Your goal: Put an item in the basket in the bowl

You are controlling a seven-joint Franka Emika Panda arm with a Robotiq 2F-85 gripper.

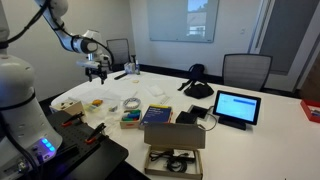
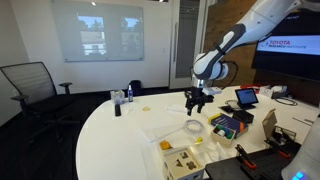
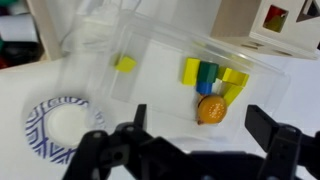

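I should next move my gripper down into the clear plastic basket (image 3: 160, 45), toward the white box and onto the green block. My open fingers are still above the basket.
My gripper (image 3: 200, 128) is open and empty, and hovers over a clear plastic basket (image 3: 160, 45) on the white table. In the basket lie a small yellow block (image 3: 125, 64), a yellowish-green block (image 3: 190, 70), green and blue blocks, and a round orange piece (image 3: 210, 110) that sits between my fingers, below them. A small whitish bowl with a blue-patterned rim (image 3: 35, 120) stands empty to the right of the basket. Both exterior views show the gripper (image 1: 96, 72) (image 2: 195, 100) held above the table. The bowl shows as a pale ring (image 2: 193, 128).
A white box with coloured shapes (image 3: 285, 25) stands just in front of the basket. On the table are a tablet (image 1: 237, 107), an open cardboard box (image 1: 175, 135), a box of coloured blocks (image 2: 227, 127), a bottle (image 2: 130, 91) and a black bag (image 1: 197, 85). Chairs ring the table.
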